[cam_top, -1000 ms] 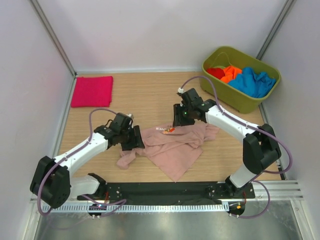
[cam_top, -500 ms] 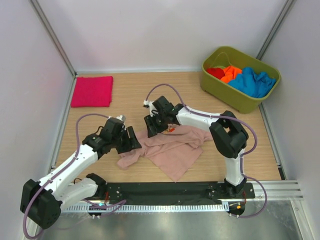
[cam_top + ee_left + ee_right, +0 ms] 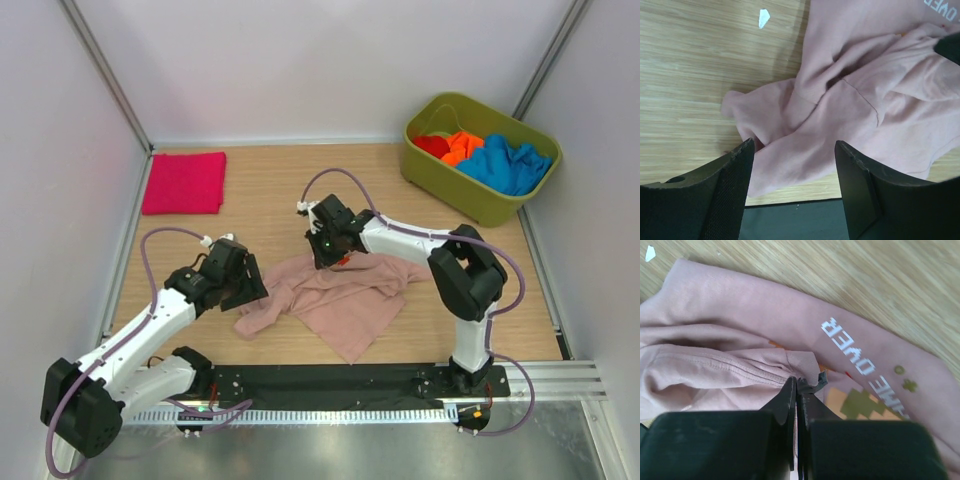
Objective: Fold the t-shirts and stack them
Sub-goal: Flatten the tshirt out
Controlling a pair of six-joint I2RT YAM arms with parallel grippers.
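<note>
My right gripper will draw the pinched fold of the t-shirt to the right in the top view, toward the t-shirt's tub-side end [image 3: 407, 267], and release it, because the t-shirt lies bunched.
A dusty-pink t-shirt [image 3: 345, 300] lies crumpled on the wooden table, near the middle front. My right gripper [image 3: 331, 254] sits at its far upper edge. In the right wrist view the right gripper [image 3: 798, 383] is shut on a fold of the pink t-shirt [image 3: 740, 305] beside the white lettering and the cartoon print [image 3: 856, 404]. My left gripper [image 3: 250, 286] hovers at the shirt's left end. The left gripper [image 3: 794, 150] is open, with the pink t-shirt [image 3: 865, 100] below and between its fingers. A folded magenta t-shirt [image 3: 184, 183] lies at the far left.
An olive-green tub [image 3: 450, 186] at the far right holds a red t-shirt [image 3: 432, 145], an orange one [image 3: 462, 147] and a blue one [image 3: 505, 165]. A black strip [image 3: 330, 380] runs along the table's near edge. White walls enclose the table.
My right gripper has swung left along the shirt's upper edge and has shut on a fold of the pink cloth. The left gripper has slid slightly left, and its jaws have opened a little wider.
</note>
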